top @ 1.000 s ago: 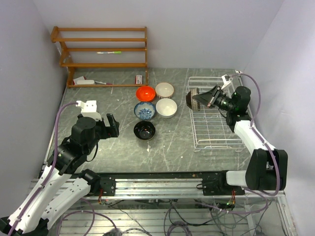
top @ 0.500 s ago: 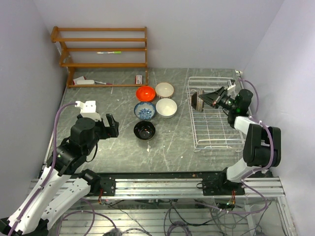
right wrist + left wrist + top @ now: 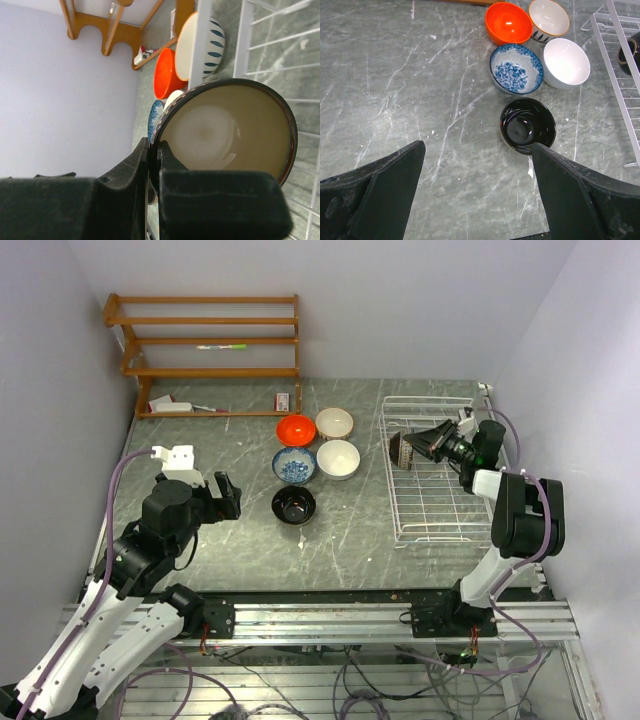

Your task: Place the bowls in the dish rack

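Note:
The robot's right gripper should next carry the brown bowl [image 3: 400,448] outward to the far corner of the rack by the cream bowl and let go of it there, because that corner is still empty.
My right gripper [image 3: 418,445] is shut on the rim of the brown bowl [image 3: 400,448] with tan inside [image 3: 225,130] and holds it on edge inside the white wire dish rack [image 3: 440,505], at its far left part. The orange-red bowl [image 3: 295,429], cream bowl [image 3: 334,423], white bowl [image 3: 338,459], blue-and-white bowl [image 3: 294,466] and glossy black bowl [image 3: 294,505] stand on the table left of the rack. My left gripper [image 3: 228,497] is open and empty, left of the black bowl [image 3: 528,125].
A brown wooden shelf unit [image 3: 210,350] stands at the back left with small items on its lowest board. The rack's left edge [image 3: 620,85] lies just right of the white bowl [image 3: 566,63]. Walls close in on both sides.
My right gripper has carried the brown bowl down and further into the rack, and the right arm's elbow has moved down and toward the back. The left arm has barely moved.

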Robot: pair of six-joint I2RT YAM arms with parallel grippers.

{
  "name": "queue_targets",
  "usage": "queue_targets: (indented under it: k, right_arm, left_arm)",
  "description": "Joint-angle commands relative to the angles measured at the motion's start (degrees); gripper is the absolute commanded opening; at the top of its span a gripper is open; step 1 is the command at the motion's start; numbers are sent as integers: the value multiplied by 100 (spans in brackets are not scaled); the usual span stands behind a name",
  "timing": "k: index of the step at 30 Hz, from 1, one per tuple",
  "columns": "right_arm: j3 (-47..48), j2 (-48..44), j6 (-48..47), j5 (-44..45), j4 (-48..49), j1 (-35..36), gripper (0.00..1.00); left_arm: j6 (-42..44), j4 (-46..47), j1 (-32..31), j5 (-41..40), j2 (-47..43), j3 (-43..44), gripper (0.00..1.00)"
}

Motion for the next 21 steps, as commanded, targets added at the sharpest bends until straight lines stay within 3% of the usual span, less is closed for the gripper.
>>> queue_targets:
  k: [1,9,21]
  right_arm:
    - [221,40,-81,58,34,-30,0]
    - [162,223,-199,62,-236,-200,3]
    - [-237,630,1196,-401,1769,-404,0]
  left_arm:
    - [-60,14,-27,-70,-43,-11,99]
    - [-65,6,-26,-99,-34,0,99]
    - [-62,-12,-26,-115,62,-5,99]
